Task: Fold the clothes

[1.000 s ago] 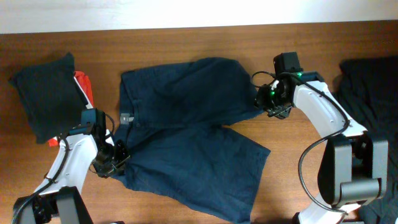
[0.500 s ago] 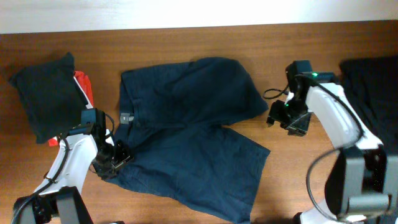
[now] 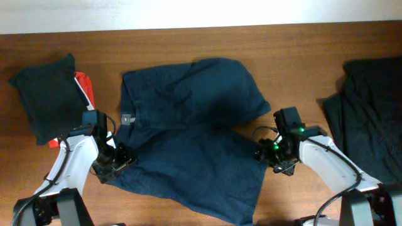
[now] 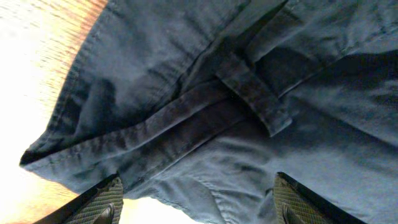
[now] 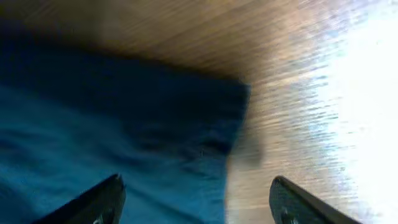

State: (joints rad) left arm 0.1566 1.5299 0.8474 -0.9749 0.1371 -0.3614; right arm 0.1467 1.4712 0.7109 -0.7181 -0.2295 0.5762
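Observation:
The waistband fold by the pale label [image 3: 129, 114] is outward of my open left gripper, so I will lift it, move it outward and lower it onto that fold.
The clothes in play are a pair of navy shorts [image 3: 188, 125], spread flat mid-table with the waistband to the left and both legs to the right. My left gripper [image 3: 115, 164] is at the waistband's lower-left corner. In the left wrist view it [image 4: 199, 213] stands open over the waistband and a belt loop [image 4: 252, 93], holding nothing. My right gripper [image 3: 260, 154] hovers at the lower leg's hem corner. The right wrist view shows it [image 5: 196, 210] open above the blue hem edge [image 5: 239, 106], half over fabric and half over wood.
A folded dark garment [image 3: 44, 97] lies at the far left with a red item [image 3: 85, 88] beside it. Another dark garment [image 3: 370, 119] lies in a heap at the right edge. Bare wooden table [image 3: 301, 75] separates the shorts from the right heap.
My left gripper has opened and let go of the waistband, staying in place. My right arm has swung from the upper leg's right edge down to the lower leg's hem.

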